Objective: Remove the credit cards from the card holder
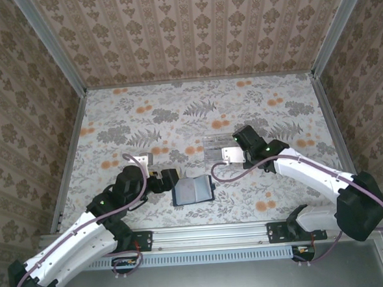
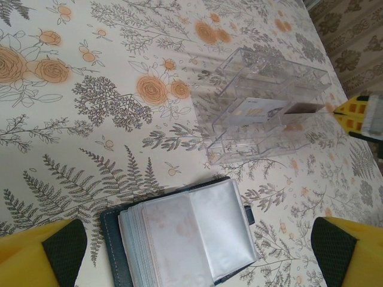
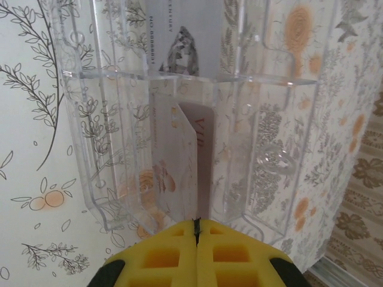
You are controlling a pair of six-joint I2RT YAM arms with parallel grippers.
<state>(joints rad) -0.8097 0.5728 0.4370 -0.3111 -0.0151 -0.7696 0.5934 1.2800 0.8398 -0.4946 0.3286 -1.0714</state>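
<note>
The right gripper lowers slightly toward the clear tray's section [image 3: 200,155] next and releases the pale credit card's edge, as it already stands between the section's sides.
The card holder [image 1: 193,190] lies open on the floral table, a dark navy cover [image 2: 114,236] with clear sleeves [image 2: 203,227] spread flat. My left gripper [image 2: 192,254] hangs open just over its near edge, one yellow finger on each side; from above, the left gripper [image 1: 167,179] sits at the holder's left. My right gripper [image 3: 196,230] is shut on the edge of a pale credit card [image 3: 173,167], which stands upright in a compartment of the clear tray [image 3: 269,149]. A pinkish card [image 3: 205,149] stands right behind it. Another card [image 3: 179,36] lies in the far compartment.
The clear plastic tray [image 1: 217,144] sits behind and right of the holder, under the right gripper [image 1: 233,141]. Metal rails [image 1: 69,157] and patterned walls close in the table on the left, right and back. Open tabletop lies toward the back [image 1: 195,104].
</note>
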